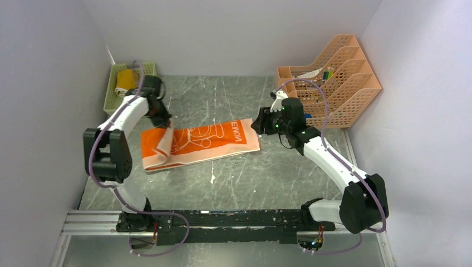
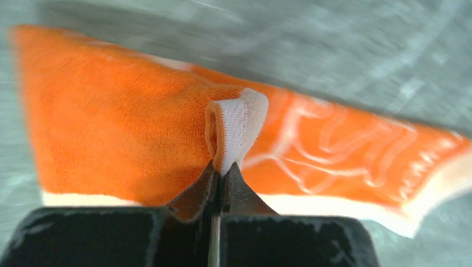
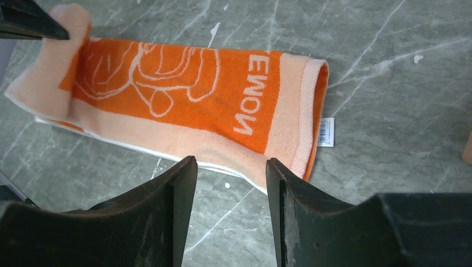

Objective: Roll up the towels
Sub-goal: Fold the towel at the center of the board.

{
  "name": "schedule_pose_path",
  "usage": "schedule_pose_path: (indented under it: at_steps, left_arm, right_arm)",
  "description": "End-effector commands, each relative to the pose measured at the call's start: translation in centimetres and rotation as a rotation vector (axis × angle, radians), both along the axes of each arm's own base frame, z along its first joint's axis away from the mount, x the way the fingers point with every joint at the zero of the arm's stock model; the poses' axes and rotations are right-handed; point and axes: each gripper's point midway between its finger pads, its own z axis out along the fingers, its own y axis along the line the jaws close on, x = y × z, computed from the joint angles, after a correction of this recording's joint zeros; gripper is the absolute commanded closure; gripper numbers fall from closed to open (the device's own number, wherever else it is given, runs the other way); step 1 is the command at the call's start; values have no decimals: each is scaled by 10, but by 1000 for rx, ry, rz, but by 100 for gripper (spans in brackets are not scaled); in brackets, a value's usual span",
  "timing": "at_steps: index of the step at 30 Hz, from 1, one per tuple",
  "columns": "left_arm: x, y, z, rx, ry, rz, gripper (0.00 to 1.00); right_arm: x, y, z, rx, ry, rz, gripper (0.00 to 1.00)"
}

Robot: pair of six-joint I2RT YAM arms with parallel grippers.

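Observation:
The left gripper carries the towel's lifted edge over the towel next and releases it on the towel's lettered peach end (image 1: pixel 245 134) (image 2: pixel 434 175), to its right in the top view.
The orange towel (image 1: pixel 203 142) with white cartoon print and peach bands lies folded lengthwise on the grey table, mid-left. My left gripper (image 1: pixel 168 127) is shut on its left end and lifts that peach edge (image 2: pixel 236 125) up off the table. The towel also shows in the right wrist view (image 3: pixel 183 89). My right gripper (image 1: pixel 259 123) is open and empty, hovering just off the towel's right end; its fingertips (image 3: pixel 186 172) frame the towel's near edge. The mustard-yellow towel (image 1: pixel 126 80) lies rolled in the green basket.
The green mesh basket (image 1: pixel 111 92) stands at the back left against the wall. The peach file rack (image 1: pixel 339 78) stands at the back right, close behind my right arm. A white label (image 3: pixel 327 132) sticks out of the towel's right end.

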Motion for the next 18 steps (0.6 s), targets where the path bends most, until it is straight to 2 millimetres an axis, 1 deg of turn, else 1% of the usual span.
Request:
schedule_pose_path:
  at_steps: [1,3,4,6,7,9,13,15,18]
  left_arm:
    - [19,-123,22,-261,-39,-132,93]
    - [25,-169,20,-326,-35,-193,93]
    - [24,-195,18,-360,-35,-238,93]
    - [27,-231,10,-420,-22,-280,93]
    - [31,-244,4,-443,-21,-293,93]
    - [37,-262,-8,-480,-18,-294,93]
    - [52,-284,-23,-559,-34,-251,93]
    - [59,-294,-22,-606,-52,-236,93]
    - [70,-305,-12,-657,-94,-223,93]
  right_arm:
    - [5,0,6,-11,-11,-16,51]
    - [6,-2,5,-22,-10,-23,51]
    - [7,-4,4,-31,-11,-31,51]
    - [7,-7,2,-48,-11,-40,51]
    - [8,-8,1,-57,-11,-45,50]
    - [8,-12,0,-70,-9,-56,50]
    - [4,-18,-4,-80,-5,-79,50]
    - [0,-21,-9,-89,2,-87,50]
    - [-6,-25,-18,-107,20,-92,50]
